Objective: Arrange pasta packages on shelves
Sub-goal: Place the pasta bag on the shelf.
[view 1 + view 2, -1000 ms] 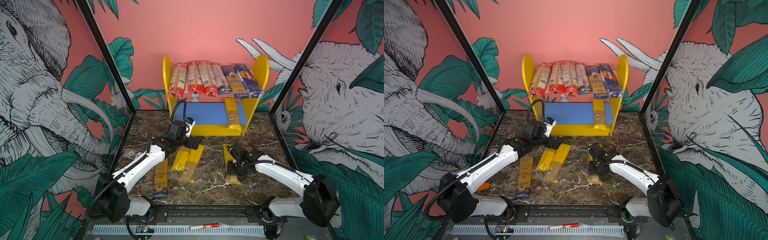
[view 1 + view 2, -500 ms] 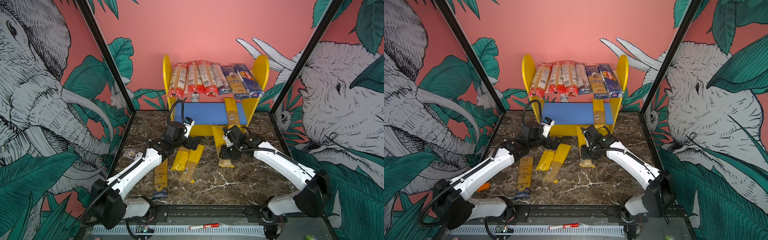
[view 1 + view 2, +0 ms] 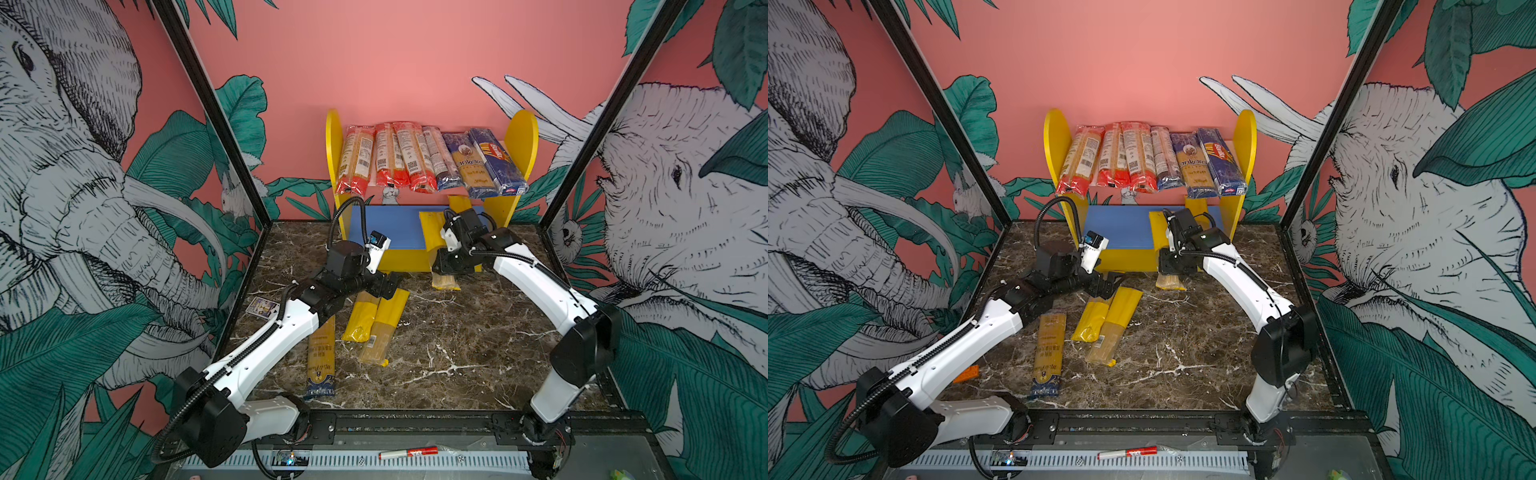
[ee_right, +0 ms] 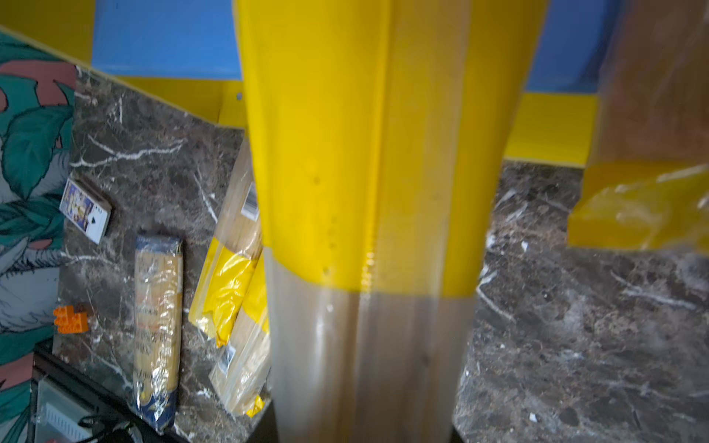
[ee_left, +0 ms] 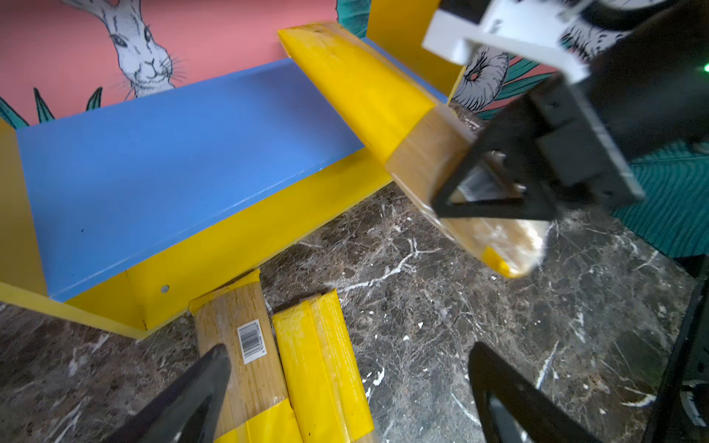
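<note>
My right gripper needs to move the package farther outward onto the lower shelf next and let go, as bare blue board (image 4: 570,48) beside the other yellow package lies outward.
My right gripper (image 3: 450,268) is shut on a half-yellow pasta package (image 3: 430,229). The package's yellow end (image 5: 368,88) lies over the blue lower board (image 3: 395,227) of the shelves (image 3: 522,137), and its clear end hangs out past the front edge above the floor. My left gripper (image 5: 349,356) is open high above two half-yellow packages (image 3: 374,320) lying side by side on the floor. A blue-ended package (image 3: 320,357) lies left of them. Several packages (image 3: 419,160) fill the pink upper board. Another yellow package (image 4: 652,115) rests at the lower board's right end.
A deck of cards (image 3: 262,307) lies by the left wall, with an orange brick (image 3: 966,373) nearer the front. A red-and-white marker pen (image 3: 409,452) sits on the front rail. The two arms are close together in front of the shelves.
My right arm has carried its half-yellow package from the floor at mid-right up and back to the shelves, over the blue board. The left arm has barely moved.
</note>
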